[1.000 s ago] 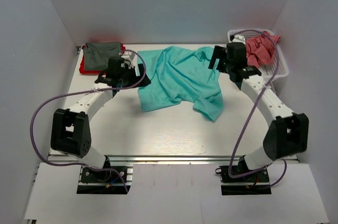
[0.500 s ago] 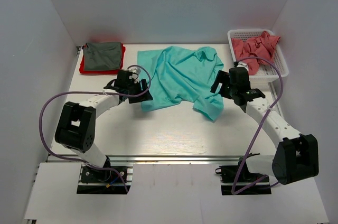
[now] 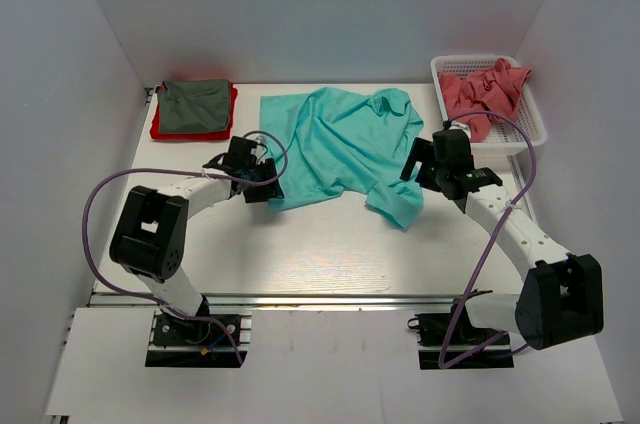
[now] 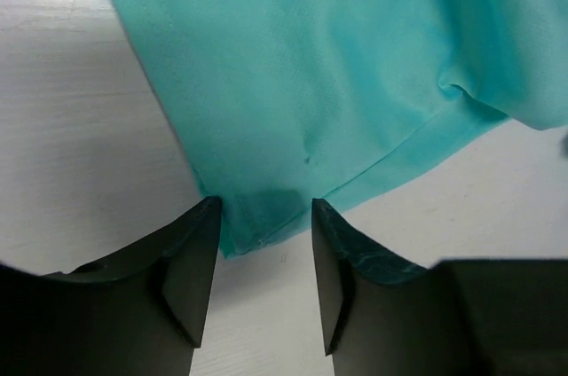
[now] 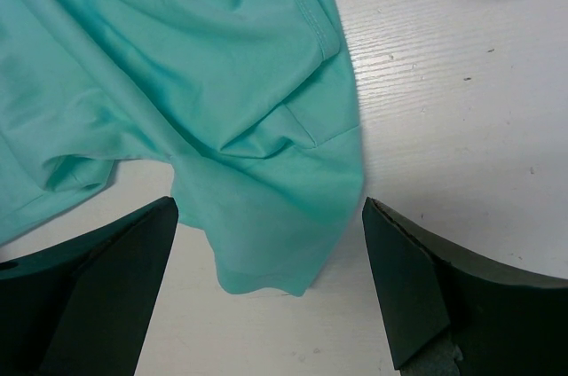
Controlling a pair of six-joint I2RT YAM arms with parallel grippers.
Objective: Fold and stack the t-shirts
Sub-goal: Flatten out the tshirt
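Observation:
I should next lower my right gripper back onto the t-shirt's jutting near corner [image 3: 403, 223] [image 5: 295, 282], since it lies below and back, and my left gripper is at the other near corner.
The teal-green t-shirt [image 3: 340, 149] lies crumpled and spread on the table's middle. My left gripper [image 3: 268, 184] is open at its near left hem corner; in the left wrist view the corner [image 4: 257, 216] lies between the fingers, ungripped. My right gripper [image 3: 412, 169] is wide open over the shirt's near right corner [image 5: 275, 243]. A folded dark grey t-shirt [image 3: 195, 104] lies on a folded bright red one [image 3: 160, 129] at the back left. A salmon-pink t-shirt lies in the basket.
The white mesh basket [image 3: 535, 129] stands at the back right, by the right wall. White walls close in the table on three sides. The purple cables loop beside both arms.
Both arms have drawn back toward me from the far side. The left gripper came down at the shirt's near left corner; the right gripper moved from the basket to the near right corner.

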